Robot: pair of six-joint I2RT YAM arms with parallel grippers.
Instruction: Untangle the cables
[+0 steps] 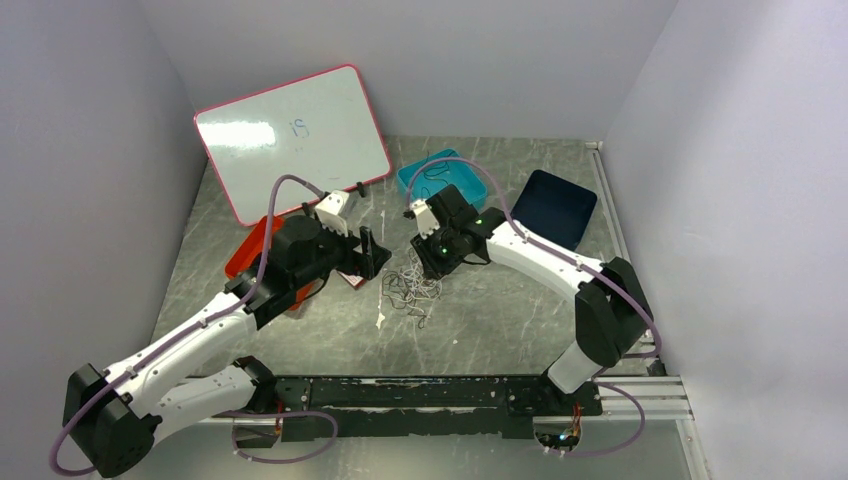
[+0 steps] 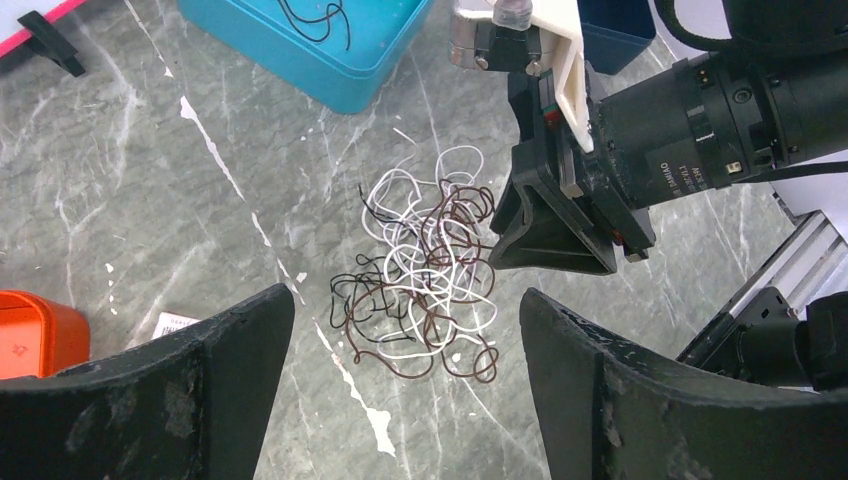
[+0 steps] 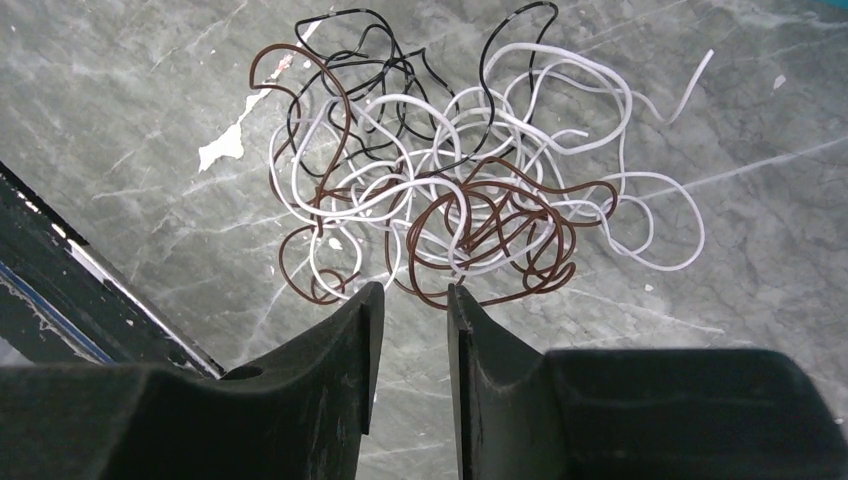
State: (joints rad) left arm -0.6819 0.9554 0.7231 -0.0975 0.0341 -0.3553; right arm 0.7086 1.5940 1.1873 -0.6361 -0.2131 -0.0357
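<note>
My right gripper should lower onto the outer edge of the brown loop point(image 3: 424, 299) and close, as that piece of cable bows out of the heap toward its open fingers.
The cables point(image 1: 410, 288) lie as one loose tangle of white, brown and black wires on the marble table between my two arms. In the left wrist view the cables point(image 2: 430, 270) sit just ahead of my left gripper point(image 2: 405, 295), whose jaws stand wide apart above the table with nothing in them. My left gripper point(image 1: 368, 250) hangs to the left of the heap. In the right wrist view the cables point(image 3: 450, 200) lie just beyond my right gripper point(image 3: 413, 290), which is open by a narrow gap and holds nothing. My right gripper point(image 1: 425, 262) hovers at the heap's far right edge.
A teal tray point(image 1: 440, 175) with a black wire in it stands behind the heap. A dark blue tray point(image 1: 553, 205) lies at the back right, a red tray point(image 1: 255, 250) under the left arm. A whiteboard point(image 1: 290, 135) leans on the back wall.
</note>
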